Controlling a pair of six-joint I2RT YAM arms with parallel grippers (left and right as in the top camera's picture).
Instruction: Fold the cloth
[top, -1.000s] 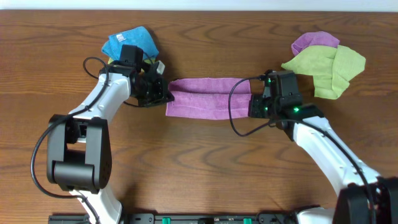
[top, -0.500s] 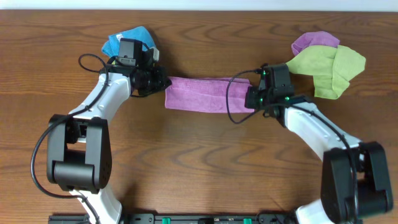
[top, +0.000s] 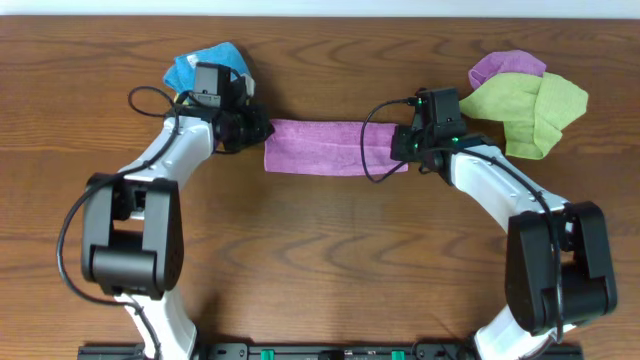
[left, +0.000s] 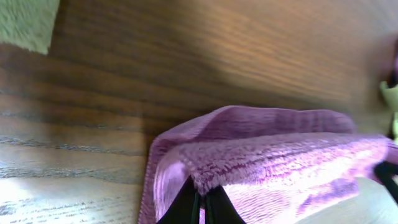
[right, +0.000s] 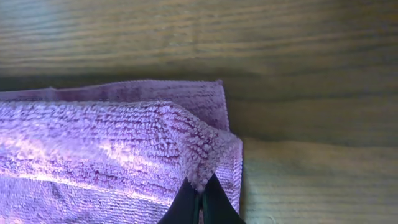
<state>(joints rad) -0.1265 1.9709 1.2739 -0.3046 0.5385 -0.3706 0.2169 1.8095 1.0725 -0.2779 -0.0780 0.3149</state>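
Note:
The right gripper lowers slightly onto the lower layer (top: 404, 168) (right: 232, 173) just inside its end edge next and opens to release the upper layer's corner, as the corner is already over the lower layer, close to that edge.
A purple cloth (top: 330, 147) lies as a long folded strip across the table's far middle. My left gripper (top: 262, 131) is at its left end, shut on the upper layer's corner; the left wrist view shows the black fingertips (left: 200, 208) pinching the fuzzy cloth (left: 273, 162) over the lower layer. My right gripper (top: 402, 146) is at its right end, shut on the upper layer's corner; the right wrist view shows the fingertips (right: 200, 205) pinching the cloth (right: 106, 143). The held layer lies folded over the one beneath.
A blue cloth (top: 205, 62) lies behind my left arm at far left. A light green cloth (top: 525, 105) and another purple cloth (top: 505, 66) are heaped at far right. A black cable (top: 378, 140) loops over the strip's right end.
Both grippers have carried the cloth's near edge away from me to the far edge. The strip is now narrower and lies farther back. Both arms have swung toward the table's far side.

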